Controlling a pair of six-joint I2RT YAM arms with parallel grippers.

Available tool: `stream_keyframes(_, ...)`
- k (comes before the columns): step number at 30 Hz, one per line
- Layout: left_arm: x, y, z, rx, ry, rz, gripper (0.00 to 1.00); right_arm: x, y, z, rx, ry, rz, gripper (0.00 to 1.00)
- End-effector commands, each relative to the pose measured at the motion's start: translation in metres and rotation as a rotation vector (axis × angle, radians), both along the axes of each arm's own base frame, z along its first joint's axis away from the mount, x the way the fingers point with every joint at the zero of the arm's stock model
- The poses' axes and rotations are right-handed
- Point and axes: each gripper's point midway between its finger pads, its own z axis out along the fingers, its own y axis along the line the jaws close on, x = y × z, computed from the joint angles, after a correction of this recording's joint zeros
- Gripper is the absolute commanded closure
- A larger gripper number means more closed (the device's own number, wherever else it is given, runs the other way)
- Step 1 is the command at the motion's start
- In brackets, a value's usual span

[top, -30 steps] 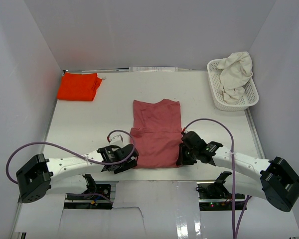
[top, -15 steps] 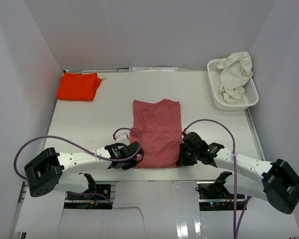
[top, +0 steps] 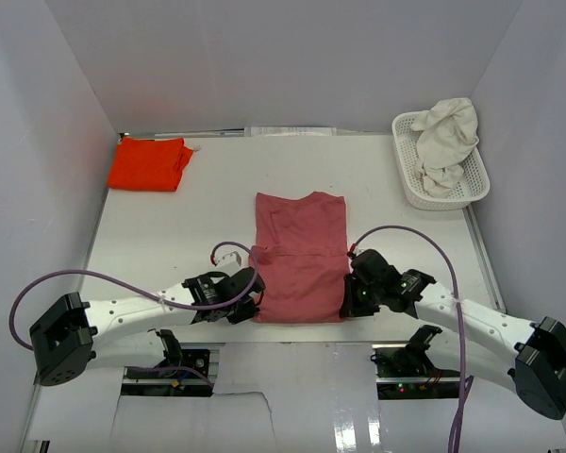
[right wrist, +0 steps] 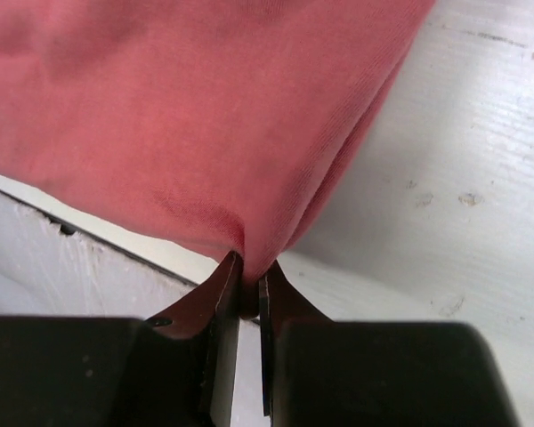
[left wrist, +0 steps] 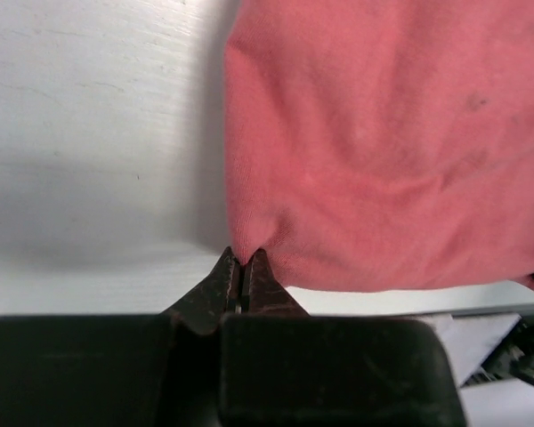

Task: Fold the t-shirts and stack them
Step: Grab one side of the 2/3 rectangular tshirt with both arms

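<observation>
Next, my right gripper brings the near folded corner outward over the rose-red t-shirt onto the t-shirt's far corner nearest the basket and releases it. The folded t-shirt is still long.
The dusty rose-red t-shirt (top: 300, 257) lies folded in a tall strip at the middle of the table. My left gripper (top: 255, 304) is shut on its near left corner; the left wrist view has the cloth (left wrist: 383, 142) pinched at the gripper (left wrist: 241, 261). My right gripper (top: 345, 304) is shut on the near right corner, where the rose-red cloth (right wrist: 187, 116) bunches into the gripper (right wrist: 246, 267). The bright orange-red t-shirt (top: 150, 163) lies folded at the far left. The cream-white t-shirt (top: 446, 139) is heaped in the basket.
A white plastic lattice basket (top: 406, 179) stands at the far right by the side wall. The table's near edge (top: 302, 330) runs just below the rose-red shirt's hem. White walls close in the left, right and back.
My left gripper has moved right to the shirt's near left corner and shut on it. The right gripper kept its hold and shifted slightly right.
</observation>
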Motion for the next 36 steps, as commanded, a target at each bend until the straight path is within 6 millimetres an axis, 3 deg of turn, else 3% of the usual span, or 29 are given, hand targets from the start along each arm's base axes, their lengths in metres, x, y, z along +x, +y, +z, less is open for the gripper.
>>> stream_keyframes(1, -0.007, -0.005, 0.019, -0.064, 0.015, -0.039, 1.00, -0.015, -0.005, 0.014, 0.014, 0.029, 0.042, 0.92)
stream_keyframes(5, -0.014, -0.008, 0.012, -0.076, 0.049, -0.059, 1.00, -0.028, -0.012, 0.008, 0.037, 0.050, 0.035, 0.92)
stream_keyframes(8, -0.009, -0.016, 0.019, -0.094, 0.036, -0.071, 1.00, -0.031, -0.011, 0.011, 0.054, 0.055, 0.044, 0.92)
stream_keyframes(14, 0.011, -0.031, 0.061, -0.135, -0.050, -0.080, 1.00, -0.015, -0.005, 0.058, 0.057, -0.025, 0.059, 0.92)
stream_keyframes(20, 0.047, -0.022, 0.091, -0.171, -0.124, -0.062, 1.00, -0.002, -0.005, 0.084, 0.044, -0.088, 0.052, 0.92)
stream_keyframes(25, 0.082, -0.022, 0.115, -0.157, -0.192, -0.072, 1.00, 0.023, -0.006, 0.106, -0.020, -0.167, 0.018, 0.92)
stream_keyframes(26, 0.087, -0.023, 0.120, -0.156, -0.205, -0.073, 1.00, 0.031, -0.003, 0.118, -0.010, -0.198, 0.015, 0.92)
stream_keyframes(29, 0.108, -0.029, 0.149, -0.173, -0.270, -0.071, 1.00, 0.051, -0.006, 0.131, -0.043, -0.245, -0.021, 0.92)
stream_keyframes(36, 0.144, -0.048, 0.175, -0.190, -0.332, -0.094, 1.00, 0.092, -0.020, 0.142, -0.102, -0.303, -0.077, 0.92)
